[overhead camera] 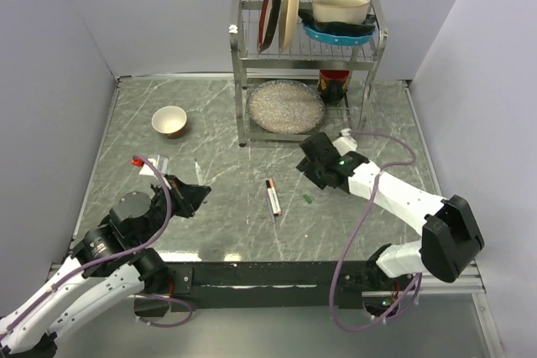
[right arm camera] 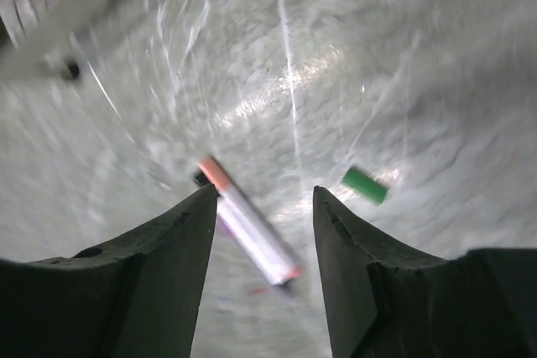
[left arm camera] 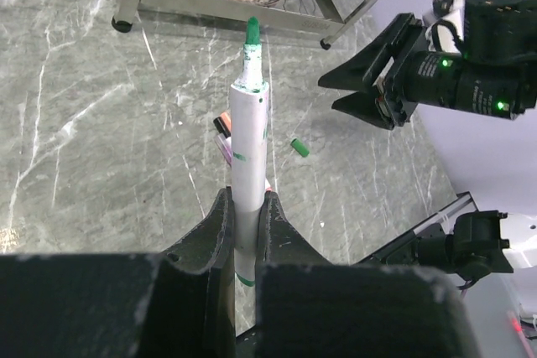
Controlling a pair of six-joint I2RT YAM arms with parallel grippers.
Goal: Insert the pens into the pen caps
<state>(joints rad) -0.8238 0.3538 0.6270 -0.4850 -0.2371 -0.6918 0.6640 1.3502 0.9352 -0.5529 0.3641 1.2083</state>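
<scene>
The tip of the held pen is bare. Next, my right gripper should move down and back onto the green cap (overhead camera: 309, 199) (right arm camera: 365, 185), which is below and back of it.
My left gripper (left arm camera: 248, 203) is shut on a white pen (left arm camera: 249, 123) whose bare green tip (left arm camera: 252, 31) points away from it, held above the table. In the top view this gripper (overhead camera: 197, 194) is at the left. A second white pen (overhead camera: 273, 197) with reddish ends lies flat mid-table; it also shows in the right wrist view (right arm camera: 249, 225). A small green cap (overhead camera: 309, 199) lies just right of it, seen too in the wrist views (left arm camera: 299, 147) (right arm camera: 364, 185). My right gripper (right arm camera: 264, 194) is open and empty above the lying pen, at centre right (overhead camera: 312, 163). A tiny red piece (overhead camera: 137, 161) shows far left on my left arm, at the end of its cable.
A metal dish rack (overhead camera: 369, 64) with plates and bowls stands at the back, with a glittery round plate (overhead camera: 285, 106) under it. A small bowl (overhead camera: 169, 121) sits at the back left. Grey walls close in the left and right sides.
</scene>
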